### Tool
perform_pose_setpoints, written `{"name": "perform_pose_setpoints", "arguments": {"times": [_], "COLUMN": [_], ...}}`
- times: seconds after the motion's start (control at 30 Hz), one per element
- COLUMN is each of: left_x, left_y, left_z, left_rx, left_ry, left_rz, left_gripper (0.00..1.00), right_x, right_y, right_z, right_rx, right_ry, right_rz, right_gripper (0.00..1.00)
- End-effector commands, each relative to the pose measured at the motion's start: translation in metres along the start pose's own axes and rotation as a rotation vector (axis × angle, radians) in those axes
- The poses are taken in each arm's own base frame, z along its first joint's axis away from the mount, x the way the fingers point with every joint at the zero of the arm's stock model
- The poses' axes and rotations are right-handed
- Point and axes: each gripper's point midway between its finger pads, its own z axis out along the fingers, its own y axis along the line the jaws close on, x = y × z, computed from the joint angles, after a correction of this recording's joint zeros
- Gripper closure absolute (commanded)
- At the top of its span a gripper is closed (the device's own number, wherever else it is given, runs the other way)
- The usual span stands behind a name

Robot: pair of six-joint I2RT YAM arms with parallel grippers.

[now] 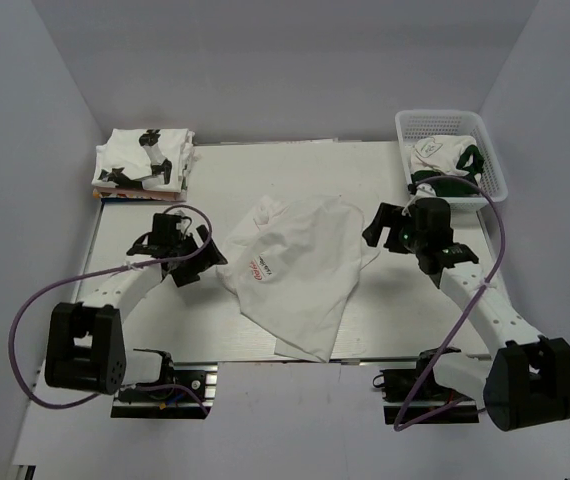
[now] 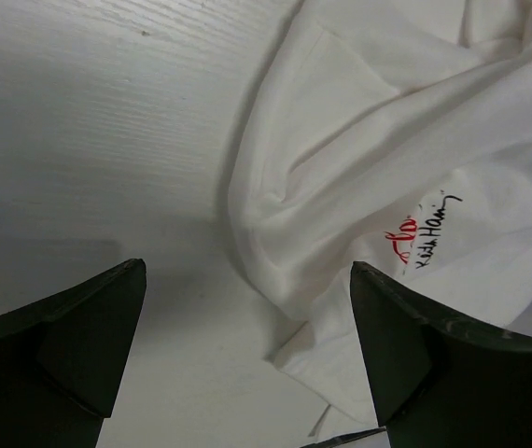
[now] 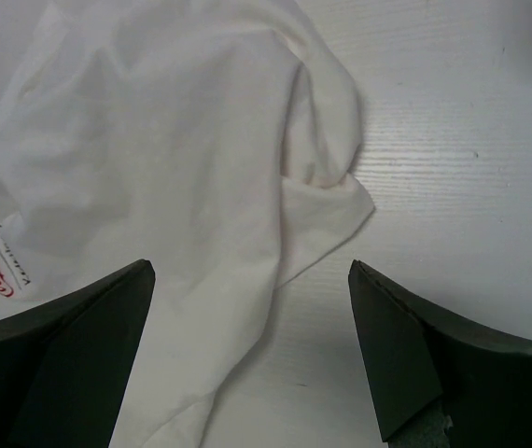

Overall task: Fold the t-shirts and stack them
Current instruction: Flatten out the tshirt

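The t-shirt's far corner is ahead of my open, empty fingers, so I will next lower my left gripper slightly outward and toward the t-shirt, onto the edge of that corner.
A crumpled white t-shirt [image 1: 300, 265] with a red logo print [image 1: 256, 270] lies in the middle of the table. My left gripper [image 1: 205, 262] stands open just left of it, above its edge; the left wrist view shows the shirt [image 2: 406, 149] and print [image 2: 404, 233] ahead, nothing between the fingers. At the shirt's right edge my right gripper [image 1: 377, 228] is open too, with a sleeve [image 3: 327, 201] of the shirt [image 3: 154, 168] ahead of its jaws. A stack of folded t-shirts [image 1: 145, 160] with black prints sits at the far left corner.
A white mesh basket [image 1: 452, 127] at the far right holds more crumpled shirts [image 1: 445, 160]. The table's near edge [image 1: 265, 362] runs just past the shirt's bottom hem. Purple cables loop beside both arms.
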Motion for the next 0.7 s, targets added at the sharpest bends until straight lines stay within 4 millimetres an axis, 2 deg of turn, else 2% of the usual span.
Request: {"name": "perform_pose_setpoints", "arguments": {"times": [0.0,0.1,0.13,0.17,0.2,0.23,0.27,0.3,0.33,0.4,0.43,0.47,0.5,0.53,0.57,0.6,0.63,0.67], "left_x": [-0.002,0.003,0.01,0.011,0.011,0.0,0.006,0.006,0.0,0.003,0.002,0.0,-0.002,-0.007,-0.009,-0.018,-0.022,-0.026], "left_y": [-0.007,-0.007,-0.007,-0.013,-0.016,-0.016,-0.011,-0.007,-0.01,-0.014,-0.014,-0.021,-0.017,-0.019,-0.018,-0.018,-0.02,-0.02], "left_z": [0.024,0.039,0.047,0.051,0.055,0.058,0.065,0.071,0.07,0.079,0.081,0.083,0.085,0.085,0.083,0.083,0.077,0.075], "left_rx": [-0.022,-0.043,-0.044,-0.029,-0.025,-0.047,-0.086,-0.138,-0.139,-0.144,-0.146,-0.136,-0.16,-0.163,-0.179,-0.198,-0.199,-0.202], "left_ry": [0.013,0.045,0.072,0.081,0.084,0.056,0.083,0.092,0.074,0.101,0.105,0.1,0.099,0.083,0.076,0.045,0.026,0.01], "left_rz": [0.04,0.054,0.06,0.071,0.079,0.093,0.1,0.11,0.112,0.137,0.147,0.156,0.157,0.159,0.16,0.163,0.165,0.166], "left_gripper": [0.0,0.0,0.01,0.01,0.05,0.08,0.11,0.25,0.35,0.57,0.79,0.91,1.0,1.0,1.0,1.0,1.0,1.0], "right_x": [0.007,0.013,0.011,0.018,0.021,0.024,0.025,0.038,0.035,0.045,0.048,0.05,0.052,0.037,0.037,0.044,0.034,0.035], "right_y": [-0.015,-0.031,-0.032,-0.038,-0.04,-0.043,-0.045,-0.052,-0.052,-0.057,-0.057,-0.056,-0.057,-0.052,-0.053,-0.066,-0.066,-0.068], "right_z": [0.009,0.021,0.025,0.033,0.036,0.043,0.046,0.058,0.059,0.071,0.078,0.086,0.089,0.097,0.1,0.108,0.112,0.119], "right_rx": [0.077,0.154,0.164,0.184,0.192,0.199,0.207,0.227,0.223,0.225,0.209,0.199,0.197,0.181,0.191,0.25,0.256,0.264], "right_ry": [0.04,0.062,0.06,0.088,0.099,0.115,0.118,0.151,0.142,0.162,0.175,0.181,0.193,0.156,0.159,0.178,0.158,0.158], "right_rz": [0.035,0.044,0.047,0.05,0.051,0.053,0.055,0.059,0.056,0.056,0.057,0.051,0.047,0.04,0.054,0.054,0.05,0.049], "right_gripper": [0.1,0.1,0.1,0.1,0.1,0.1,0.11,0.14,0.14,0.16,0.18,0.22,0.25,0.3,0.35,0.39,0.42,0.49]}}
